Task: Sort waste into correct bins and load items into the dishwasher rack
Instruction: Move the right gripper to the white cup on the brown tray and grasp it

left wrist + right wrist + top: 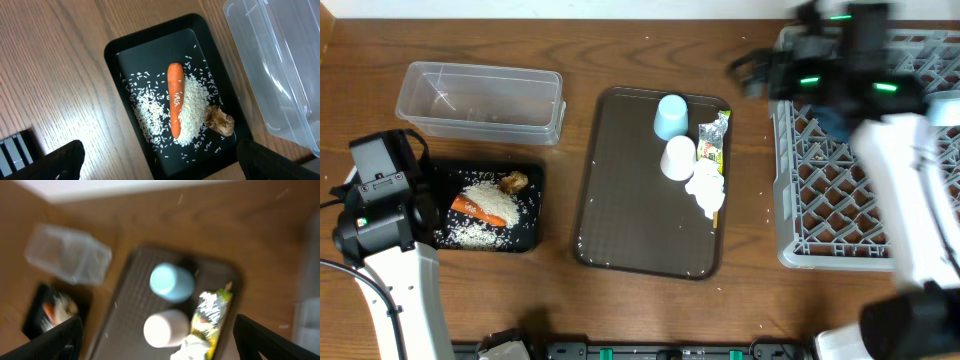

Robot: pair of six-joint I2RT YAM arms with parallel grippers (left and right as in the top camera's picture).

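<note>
The white cup (678,157) (166,329) stands below my right gripper and to its left in the overhead view. My right gripper needs to move down and to that side next, onto the cup.
The black tray (525,172) holds an orange carrot (480,211), white rice (485,195) and a brown lump (515,181); the left wrist view shows the carrot (175,97), the rice (192,112) and the lump (219,121). My left gripper (167,170) is open and empty above the tray's near edge. The clear tub (480,100) has nothing in it. On the brown serving tray (630,215) stand a light-blue cup (671,116) and a white cup (678,157), beside the wrapper (715,140) and the napkin (705,188). My right gripper (160,350) is open, high above them. The chopsticks are mostly hidden.
The grey rack (840,200) fills the right side; my right arm (900,150) blurs across it and hides much of its content. A pale rim (948,108) shows at its far right. Stray rice grains dot the wood. My left arm (380,210) stands left of the black tray.
</note>
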